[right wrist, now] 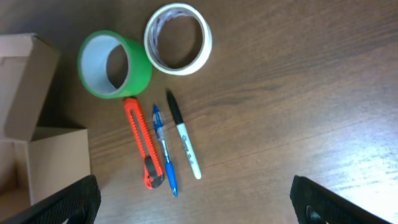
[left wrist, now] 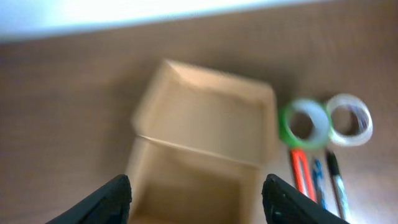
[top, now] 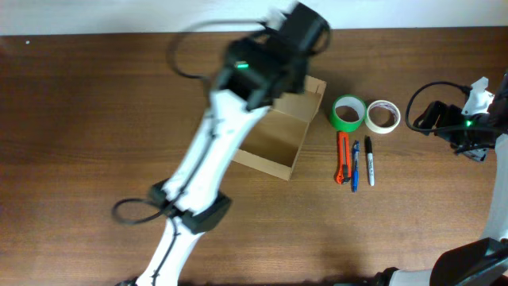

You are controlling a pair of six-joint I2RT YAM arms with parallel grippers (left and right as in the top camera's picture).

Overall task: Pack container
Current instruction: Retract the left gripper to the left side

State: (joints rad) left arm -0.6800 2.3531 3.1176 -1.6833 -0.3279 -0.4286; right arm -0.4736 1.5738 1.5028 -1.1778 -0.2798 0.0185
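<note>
My right gripper moves to the left in the overhead view and down to the green tape roll below next. Its open fingers go astride its thin upright side (top: 363,112) (right wrist: 138,67).
The container (top: 274,143) is a tan cardboard box lying open mid-table, its flap lid (top: 308,97) folded back toward the far side. The left wrist view, though blurred, shows no contents in the box (left wrist: 205,130). My left gripper (left wrist: 196,190) hovers above the box, open, with nothing between its dark fingertips (left wrist: 115,196). In the overhead view the left arm (top: 254,71) covers the box's far left part. My right gripper (right wrist: 193,196) is open and empty above bare table to the right of the loose items. The box's edge (right wrist: 50,162) shows at the left of that view.
Right of the box lie a green tape roll (top: 348,114), a pale tape roll (top: 382,117), an orange box cutter (top: 343,157), a blue pen (top: 355,165) and a black marker (top: 369,161). The right arm (top: 464,123) sits at the table's right edge.
</note>
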